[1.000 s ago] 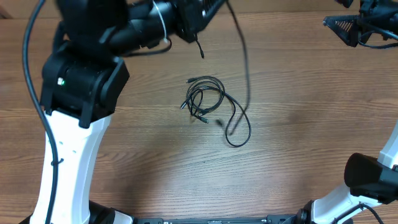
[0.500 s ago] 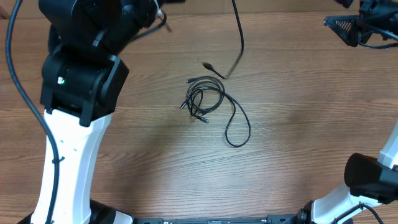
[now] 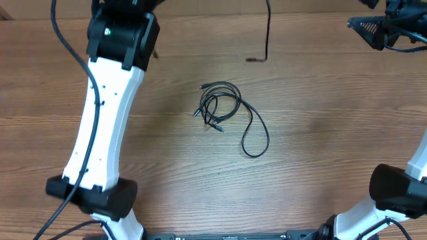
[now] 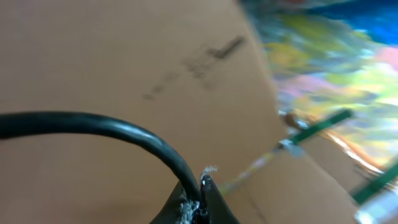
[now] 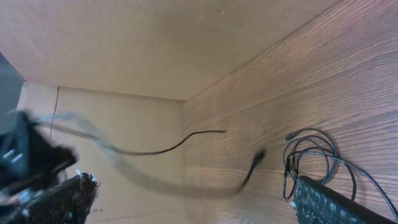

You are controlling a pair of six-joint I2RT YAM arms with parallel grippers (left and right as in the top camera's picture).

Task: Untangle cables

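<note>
The left gripper moves to the left in the overhead view and down next and releases the cable on the bare far tabletop, since that spot is clear of the bundle.
A small coiled bundle of thin black cables lies mid-table, with one loop trailing toward the near right. The bundle also shows in the right wrist view. One separate cable hangs down from beyond the far edge of the overhead view, its plug end in the air apart from the bundle. My left gripper is shut on this cable; the gripper itself is outside the overhead view. My right gripper is at the far right, open and empty.
My left arm stretches from the near left edge up to the far side. The right arm's base stands at the near right. A cardboard wall borders the table's far side.
The left arm has swung away toward the far side, drawing one cable out past the bundle; its plug end was already in the air and still swings. The right arm has not moved.
</note>
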